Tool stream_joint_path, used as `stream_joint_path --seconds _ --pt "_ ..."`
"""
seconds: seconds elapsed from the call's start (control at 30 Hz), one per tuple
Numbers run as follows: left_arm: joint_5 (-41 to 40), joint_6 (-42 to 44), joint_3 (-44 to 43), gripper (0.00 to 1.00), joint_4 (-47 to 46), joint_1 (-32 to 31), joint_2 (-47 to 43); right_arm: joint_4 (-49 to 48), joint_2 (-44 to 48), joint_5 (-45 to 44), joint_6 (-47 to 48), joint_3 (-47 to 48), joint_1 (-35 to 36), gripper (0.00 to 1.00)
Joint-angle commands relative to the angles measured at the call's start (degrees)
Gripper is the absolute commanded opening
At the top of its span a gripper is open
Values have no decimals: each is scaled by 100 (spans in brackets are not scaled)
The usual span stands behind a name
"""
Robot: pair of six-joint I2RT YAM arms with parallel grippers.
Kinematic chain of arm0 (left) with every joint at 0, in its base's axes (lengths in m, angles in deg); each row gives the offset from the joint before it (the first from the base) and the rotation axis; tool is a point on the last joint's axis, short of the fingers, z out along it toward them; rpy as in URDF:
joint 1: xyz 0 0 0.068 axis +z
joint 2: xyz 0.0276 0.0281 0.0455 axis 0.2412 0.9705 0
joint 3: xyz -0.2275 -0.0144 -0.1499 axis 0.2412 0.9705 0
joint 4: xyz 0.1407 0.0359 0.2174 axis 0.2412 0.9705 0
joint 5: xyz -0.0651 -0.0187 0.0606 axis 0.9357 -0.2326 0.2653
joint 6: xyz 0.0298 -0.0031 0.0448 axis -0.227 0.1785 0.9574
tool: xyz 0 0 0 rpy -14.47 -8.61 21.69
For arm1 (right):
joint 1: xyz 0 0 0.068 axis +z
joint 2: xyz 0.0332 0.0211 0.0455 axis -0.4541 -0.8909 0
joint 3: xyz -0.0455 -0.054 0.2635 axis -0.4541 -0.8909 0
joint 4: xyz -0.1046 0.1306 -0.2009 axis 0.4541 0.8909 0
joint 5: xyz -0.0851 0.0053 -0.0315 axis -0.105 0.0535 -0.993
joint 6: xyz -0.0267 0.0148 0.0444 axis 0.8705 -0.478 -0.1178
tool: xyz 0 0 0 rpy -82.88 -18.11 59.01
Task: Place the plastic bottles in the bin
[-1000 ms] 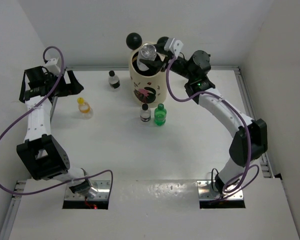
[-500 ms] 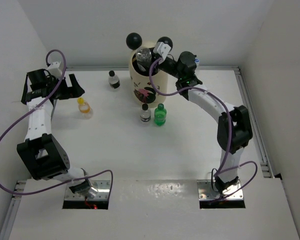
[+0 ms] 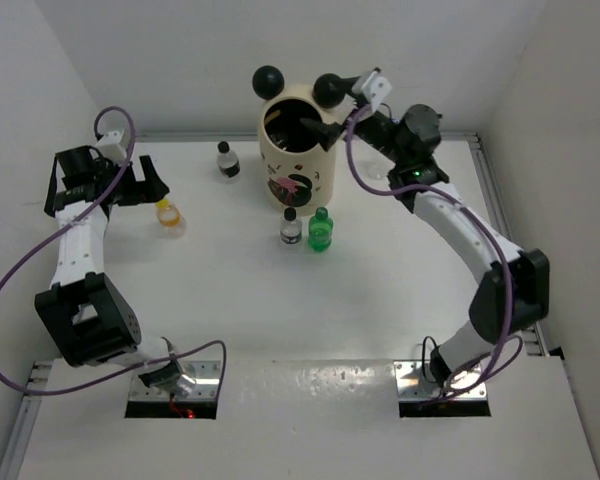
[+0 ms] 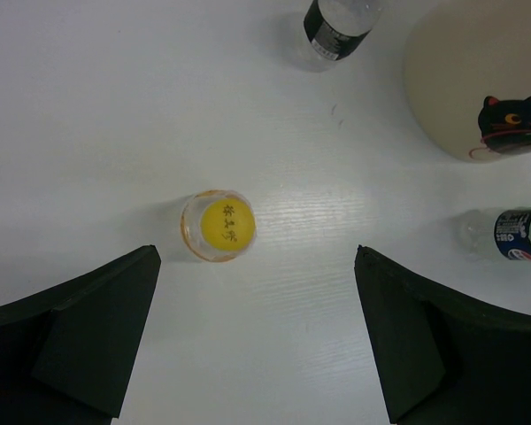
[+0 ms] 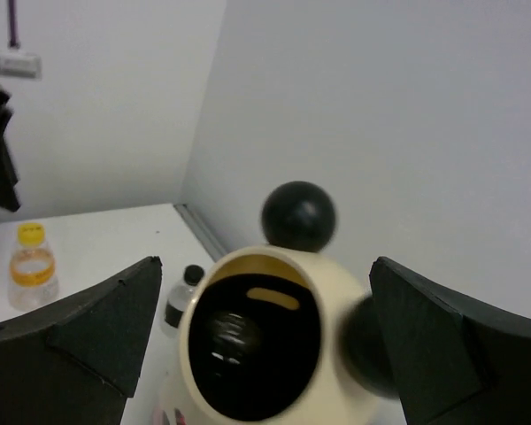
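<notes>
The yellow-capped bottle stands upright and clear of the others, so my left gripper needs to go down past its cap and close on the bottle's upper body (image 4: 197, 227) below.
The cream bin (image 3: 325, 165) with two black ball ears stands at the back middle. My right gripper (image 3: 325, 118) hangs open just over the bin's right rim. In the right wrist view a clear bottle (image 5: 234, 341) lies inside the dark bin (image 5: 188, 354), between my open jaws (image 5: 265, 345). On the table stand a yellow-capped bottle (image 3: 169, 215), a black-capped clear bottle (image 3: 227, 160), another black-capped one (image 3: 290, 226) and a green bottle (image 3: 321, 230). My left gripper (image 3: 105, 185) is open, high over the table; the yellow-capped bottle (image 4: 218, 227) sits just ahead of its jaws (image 4: 257, 345).
White walls close in the table on the left, back and right. A metal rail (image 3: 495, 190) runs along the table's right edge. The bin's ears (image 3: 269, 79) stick up above its rim. The left wrist view also catches the bin's side (image 4: 478, 80).
My right gripper has opened and the clear bottle it held over the bin now lies inside. The right arm has drawn back to the right. The left gripper has shifted slightly toward the yellow-capped bottle.
</notes>
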Motion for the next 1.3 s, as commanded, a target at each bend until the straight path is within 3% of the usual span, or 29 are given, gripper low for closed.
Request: stream_joint_path --seconds 0.0,0.13,0.2,0.37,0.47,0.73,1.13,1.23,1.27 --pt "-21 252 558 99 -131 60 -479 184 856 -264 -258 -512 -366 100" --pt "-145 86 1172 99 -534 182 -681 562 1218 -395 -337 -812 -691 100" --pt "21 -107 1612 94 -973 244 -822 729 1350 -466 -355 -892 -850 100" --pt "329 -468 3438 92 -3377 244 -1420 1010 1561 -616 -346 -1112 -1044 100" --pt "295 -565 3776 92 -4128 192 -1420 1186 1623 -616 -302 -1138 -1079 100" --pt "-408 -627 3830 90 -5017 77 -569 1337 1526 -651 -258 -1139 -1027 100" --pt "-66 -627 2978 89 -5510 -133 741 1557 1201 -704 -56 -884 -886 100" --pt "12 -627 2785 83 -5511 -134 917 1609 1157 -721 5 -849 -868 100" --pt "13 -566 2731 73 -5511 -186 970 1609 1148 -721 31 -848 -851 100"
